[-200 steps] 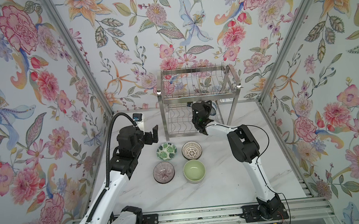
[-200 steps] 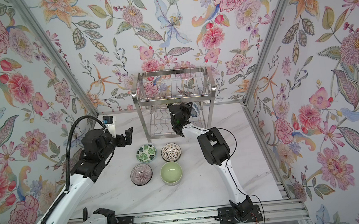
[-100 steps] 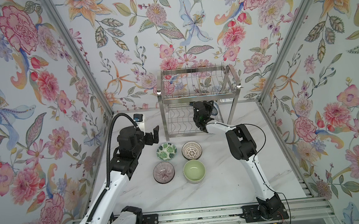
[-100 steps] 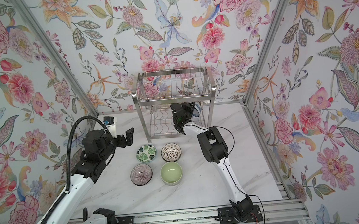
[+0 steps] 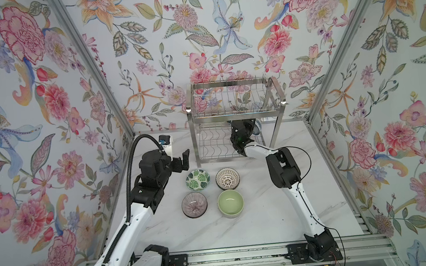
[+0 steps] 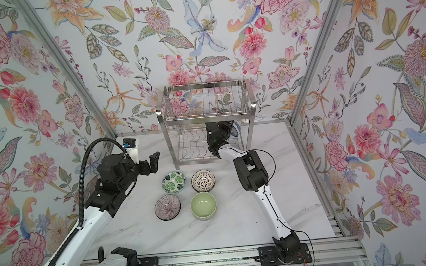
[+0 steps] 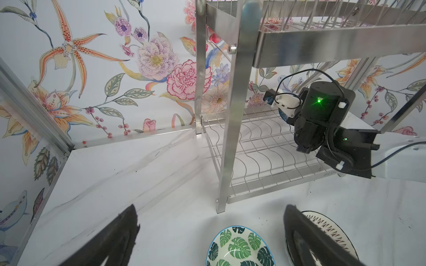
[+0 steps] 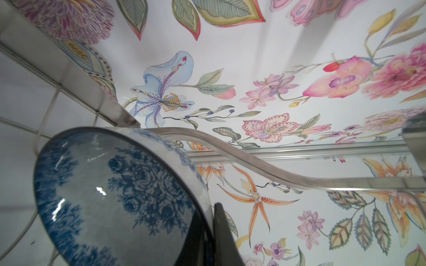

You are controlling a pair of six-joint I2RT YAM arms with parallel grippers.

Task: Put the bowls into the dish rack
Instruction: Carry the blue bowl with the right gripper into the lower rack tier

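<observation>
The bowl still hangs over the lower shelf's wavy wires below my right gripper, which should next lower it on edge among them and release the bowl's rim.
The dish rack [image 5: 234,114] [image 6: 205,119] stands at the back of the table. My right gripper [image 8: 211,230] is shut on the rim of a blue floral bowl [image 8: 110,195], holding it on edge over the rack's wavy lower shelf [image 8: 265,169], under the upper tier. In a top view only a sliver of this bowl [image 5: 258,127] shows. In front of the rack sit the other bowls: leaf-print [image 5: 197,179], brown lattice [image 5: 227,178], ribbed lilac [image 5: 194,205] and plain green [image 5: 230,203]. My left gripper [image 5: 183,160] [image 7: 211,210] hangs open and empty, just left of the rack's front leg, above the leaf-print bowl [image 7: 239,248].
Flowered walls with metal corner posts [image 5: 90,65] close in the marble table [image 5: 254,227] on three sides. The right forearm [image 7: 345,149] reaches across the lower shelf from the right. The rack's front left leg [image 7: 232,142] stands close ahead of my left gripper.
My right gripper has pushed the blue floral bowl a little deeper under the rack's upper tier. My left gripper has drifted slightly right toward the rack, still open.
</observation>
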